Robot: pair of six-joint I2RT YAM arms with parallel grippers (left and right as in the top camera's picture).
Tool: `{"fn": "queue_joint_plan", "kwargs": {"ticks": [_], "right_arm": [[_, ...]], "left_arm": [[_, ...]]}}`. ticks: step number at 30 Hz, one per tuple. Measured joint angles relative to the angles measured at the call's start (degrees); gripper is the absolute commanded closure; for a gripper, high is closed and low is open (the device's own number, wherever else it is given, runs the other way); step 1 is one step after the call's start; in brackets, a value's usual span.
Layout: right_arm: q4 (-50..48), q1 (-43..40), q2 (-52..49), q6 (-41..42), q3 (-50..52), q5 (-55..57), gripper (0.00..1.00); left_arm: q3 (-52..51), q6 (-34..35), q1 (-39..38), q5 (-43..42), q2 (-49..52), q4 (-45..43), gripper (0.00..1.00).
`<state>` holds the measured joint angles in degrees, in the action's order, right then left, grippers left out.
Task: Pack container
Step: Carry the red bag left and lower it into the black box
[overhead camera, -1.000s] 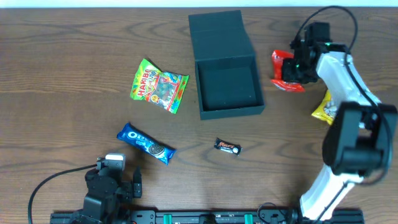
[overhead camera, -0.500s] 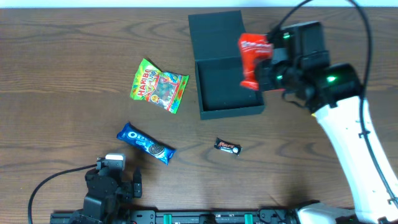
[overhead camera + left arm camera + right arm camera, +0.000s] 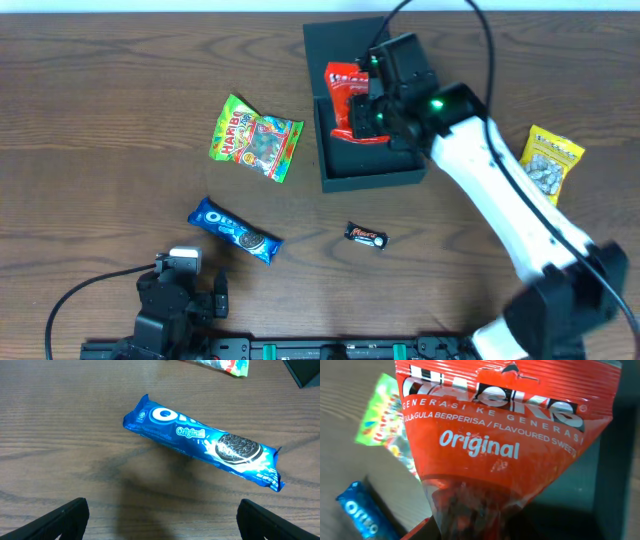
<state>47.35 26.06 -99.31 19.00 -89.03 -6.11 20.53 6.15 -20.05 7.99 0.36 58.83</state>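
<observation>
I should next lower the red sweets packet in my right gripper inside the container, toward the container's side by the Haribo bag, and let it go.
The dark teal container stands open at the table's back centre, its lid flap laid back behind it. My right gripper is shut on a red sweets packet and holds it over the container's inside. In the right wrist view that red packet fills the frame and hides the fingers, with the container's dark wall behind it. My left gripper is open near the front edge, low over bare wood. A blue Oreo pack lies just ahead of it, apart from the fingers.
A green Haribo bag lies left of the container. The Oreo pack is front left and a small dark chocolate bar sits in front of the container. A yellow snack packet lies at the right.
My right arm has swung left from the table's right side, carrying the red packet from beside the container to over its inside. The yellow packet is now uncovered. The left arm has not moved.
</observation>
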Motion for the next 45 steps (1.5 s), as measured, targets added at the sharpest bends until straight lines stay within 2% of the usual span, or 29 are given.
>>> {"fn": "queue_joint_plan", "kwargs": {"ticks": [18, 32, 45], "right_arm": [[-0.2, 3.3, -16.6, 1.6, -2.2, 4.0, 0.99], [-0.1, 3.4, -18.7, 1.3, -2.5, 8.5, 0.98], [-0.1, 4.9, -18.7, -2.5, -2.5, 9.0, 0.98]], "left_arm": [[0.0, 0.0, 0.0, 0.0, 0.0, 0.0, 0.05], [0.0, 0.0, 0.0, 0.0, 0.0, 0.0, 0.05], [0.0, 0.0, 0.0, 0.0, 0.0, 0.0, 0.05]]}}
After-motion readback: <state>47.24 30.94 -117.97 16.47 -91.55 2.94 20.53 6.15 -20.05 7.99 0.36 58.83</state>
